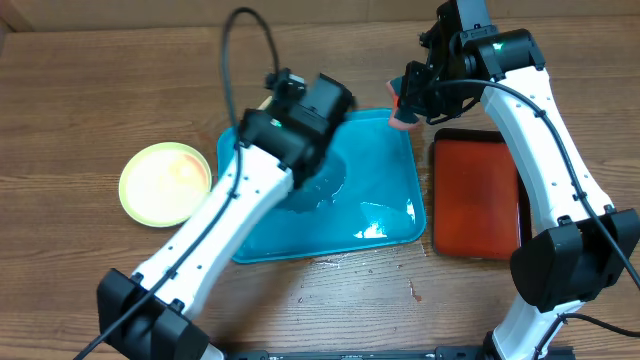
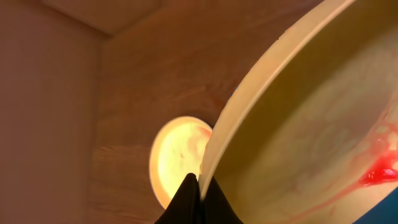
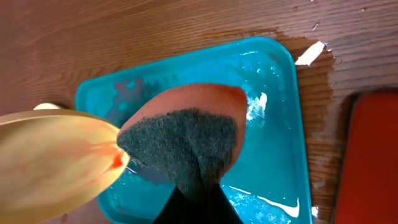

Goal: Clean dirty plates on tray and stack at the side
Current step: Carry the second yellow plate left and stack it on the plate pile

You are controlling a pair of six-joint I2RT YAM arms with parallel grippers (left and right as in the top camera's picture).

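The left gripper swings down and to its left in the overhead view next and releases my plate on top of the first plate (image 1: 165,184) (image 2: 178,158), since that plate lies there below.
My left gripper (image 2: 198,182) is shut on the rim of a pale yellow-green plate (image 2: 311,124), held tilted over the teal tray (image 1: 385,195). The plate has a red smear (image 2: 380,174). In the overhead view my left gripper (image 1: 278,92) and arm hide most of it. My right gripper (image 1: 410,100) is shut on an orange sponge (image 3: 183,127) with a dark scouring face, just beside the plate's smeared edge (image 3: 56,155); whether they touch is unclear. A second yellow-green plate (image 1: 165,183) lies on the table left of the tray. The light blue plate is out of view.
A smaller red tray (image 1: 478,195) with a black rim lies right of the teal tray. The teal tray (image 3: 273,124) is wet, with water pooled near its front right corner. Water and a white glint of light show on the wood beside its corner.
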